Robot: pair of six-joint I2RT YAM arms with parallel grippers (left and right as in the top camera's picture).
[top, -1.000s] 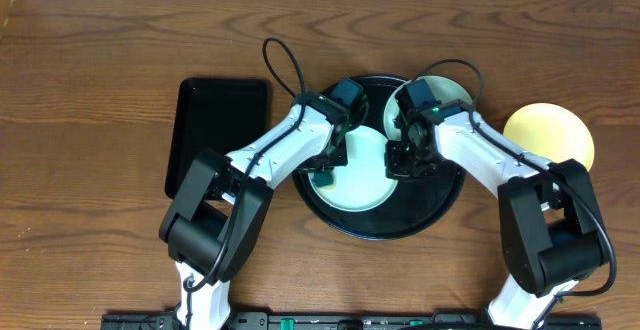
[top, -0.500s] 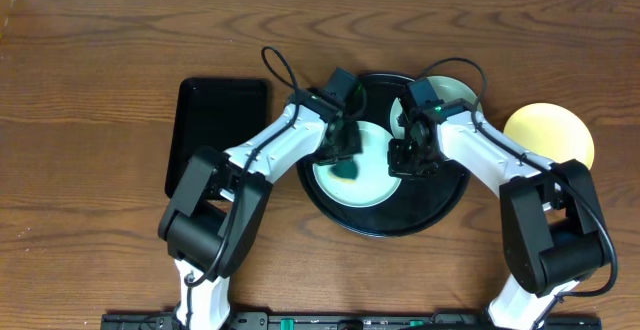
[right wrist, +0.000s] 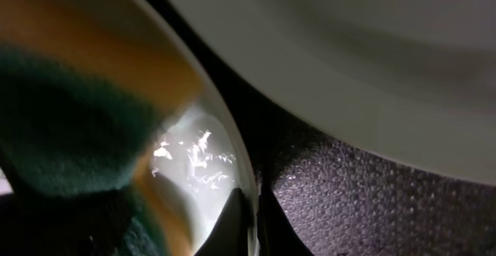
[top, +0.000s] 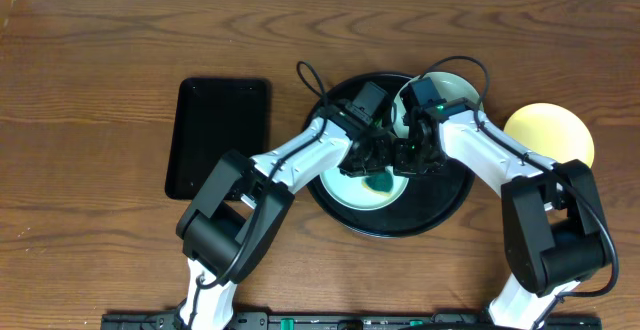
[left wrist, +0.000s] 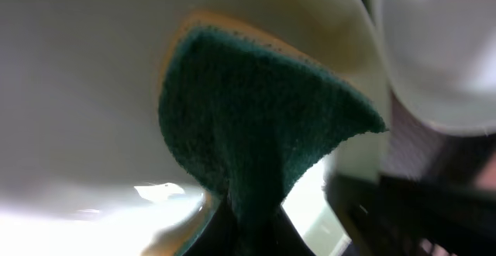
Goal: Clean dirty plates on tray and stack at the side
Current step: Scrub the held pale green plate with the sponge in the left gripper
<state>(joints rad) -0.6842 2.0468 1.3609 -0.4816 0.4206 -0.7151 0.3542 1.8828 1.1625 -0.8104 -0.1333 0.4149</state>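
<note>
I will lift my left gripper off the plate next, cross to the left in the overhead view to the empty rectangular tray (top: 222, 133) and release the sponge (top: 380, 183) inside.
A round black tray (top: 440, 202) holds two mint-green plates. The near plate (top: 345, 188) lies in the tray's middle. My left gripper (top: 378, 170) is shut on a green and yellow sponge (top: 380, 183) that presses on this plate; the sponge fills the left wrist view (left wrist: 248, 124). My right gripper (top: 412, 158) is shut on the right rim of the same plate (right wrist: 244, 202). The second mint plate (top: 455, 92) lies at the tray's back right, half hidden by the right arm. A pale yellow plate (top: 550, 135) lies on the table right of the tray.
A smaller rectangular black tray (top: 218, 135) lies on the wooden table left of the round tray. Both arms cross over the round tray. Cables loop above the wrists.
My left gripper has swept the sponge from the plate's left side to its right side, close to the right gripper. The right gripper has stayed on the rim.
</note>
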